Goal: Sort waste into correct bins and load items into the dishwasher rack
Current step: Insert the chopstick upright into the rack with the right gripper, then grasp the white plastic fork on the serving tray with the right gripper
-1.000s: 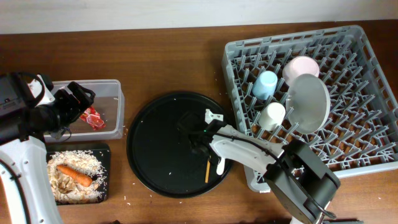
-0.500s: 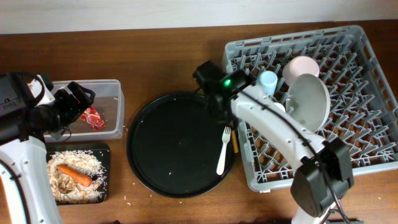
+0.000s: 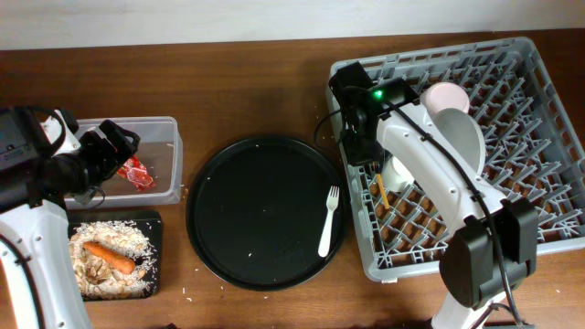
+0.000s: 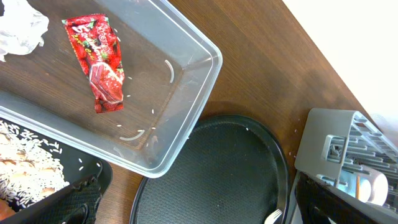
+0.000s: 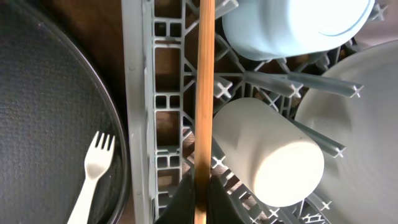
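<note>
The rack's empty edge row [image 5: 185, 124] is below my right gripper, so I should lower it, move it gently toward the rack's side near the tray, and let go of the stick [image 5: 204, 93] clear of the cups.
My right gripper [image 5: 202, 200] is shut on the thin wooden stick [image 5: 204, 93] and holds it over the left edge of the grey dishwasher rack [image 3: 530, 215], beside the white cup [image 5: 267, 149] and the light blue cup [image 5: 292, 25]. The pale plate [image 3: 462, 142] and the pinkish bowl [image 3: 445, 94] stand in the rack. A white fork [image 3: 327, 222] lies on the round black tray [image 3: 256, 210]. My left gripper [image 4: 196, 211] hangs open over the clear tub [image 4: 199, 93], which holds the red wrapper [image 4: 99, 71] and a white tissue [image 4: 18, 28].
The shallow black tray [image 3: 157, 245] at the front left holds the carrot [image 3: 110, 258] and rice scraps. A few grains lie loose on the wooden table [image 3: 247, 91]. The right arm [image 3: 430, 169] stretches across the rack's left half.
My right gripper has carried the stick from the round tray up and to the right, over the rack's left edge. The fork stayed on the tray. The left arm has not moved.
</note>
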Motion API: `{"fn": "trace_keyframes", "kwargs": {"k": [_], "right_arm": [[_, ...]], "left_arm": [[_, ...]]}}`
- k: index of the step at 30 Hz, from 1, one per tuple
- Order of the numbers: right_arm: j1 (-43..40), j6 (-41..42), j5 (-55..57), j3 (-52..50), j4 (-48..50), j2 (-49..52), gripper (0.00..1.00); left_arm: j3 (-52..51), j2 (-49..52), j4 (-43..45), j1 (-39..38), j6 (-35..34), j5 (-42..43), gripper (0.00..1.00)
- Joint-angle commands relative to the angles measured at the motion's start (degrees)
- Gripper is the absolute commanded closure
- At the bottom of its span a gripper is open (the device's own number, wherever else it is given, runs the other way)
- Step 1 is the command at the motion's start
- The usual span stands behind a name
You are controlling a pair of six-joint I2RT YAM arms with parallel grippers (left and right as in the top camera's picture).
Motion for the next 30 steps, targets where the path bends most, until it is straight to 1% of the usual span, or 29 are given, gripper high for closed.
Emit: {"fn": "trace_keyframes", "kwargs": {"k": [1,12,15,16,17,20,21,22,24,25,27,29,30], "right_arm": [[-0.24,-0.39,0.26,0.46,1.42,0.48,0.96],[-0.24,-0.66,0.28,0.13,4.44,2.56,0.96],[-0.24,-0.66,0.28,-1.44,6.19,2.60,0.96],[-0.24,-0.66,0.28,-2.97,7.58,2.60,0.96],[-0.24,-0.83,0.31,-6.49,11.37,2.60,0.96],[-0.28,-0.83,0.28,-8.22,12.94,2.60,0.96],[-0.28,-0.83,0.31,-8.22,12.94,2.60,0.95],[-0.28,-0.83,0.31,-8.22,12.92,2.60,0.90],[-0.28,-1.09,0.39,-8.22,12.92,2.60,0.73],[-0.28,-3.15,0.87,-8.20,12.87,2.58,0.64],[-0.28,-3.37,1.84,-8.13,12.48,2.43,0.62],[-0.28,-3.28,1.81,-5.01,9.07,1.62,0.64],[-0.28,-1.62,1.57,1.11,3.06,0.44,0.71]], "left_arm": [[0.83,-0.98,0.07,0.15,-0.55,0.17,0.01],[0.83,-0.98,0.07,0.15,-0.55,0.17,0.01],[0.83,-0.98,0.07,0.15,-0.55,0.17,0.01],[0.83,-0.98,0.07,0.15,-0.55,0.17,0.01],[0.83,-0.98,0.07,0.15,-0.55,0.17,0.01],[0.83,-0.98,0.07,0.15,-0.55,0.17,0.01],[0.83,-0.98,0.07,0.15,-0.55,0.17,0.01],[0.83,-0.98,0.07,0.15,-0.55,0.17,0.01],[0.83,-0.98,0.07,0.15,-0.55,0.17,0.01],[0.83,-0.98,0.07,0.15,-0.55,0.17,0.01],[0.83,-0.98,0.07,0.15,-0.55,0.17,0.01],[0.83,-0.98,0.07,0.15,-0.55,0.17,0.01],[0.83,-0.98,0.07,0.15,-0.55,0.17,0.01]]}}
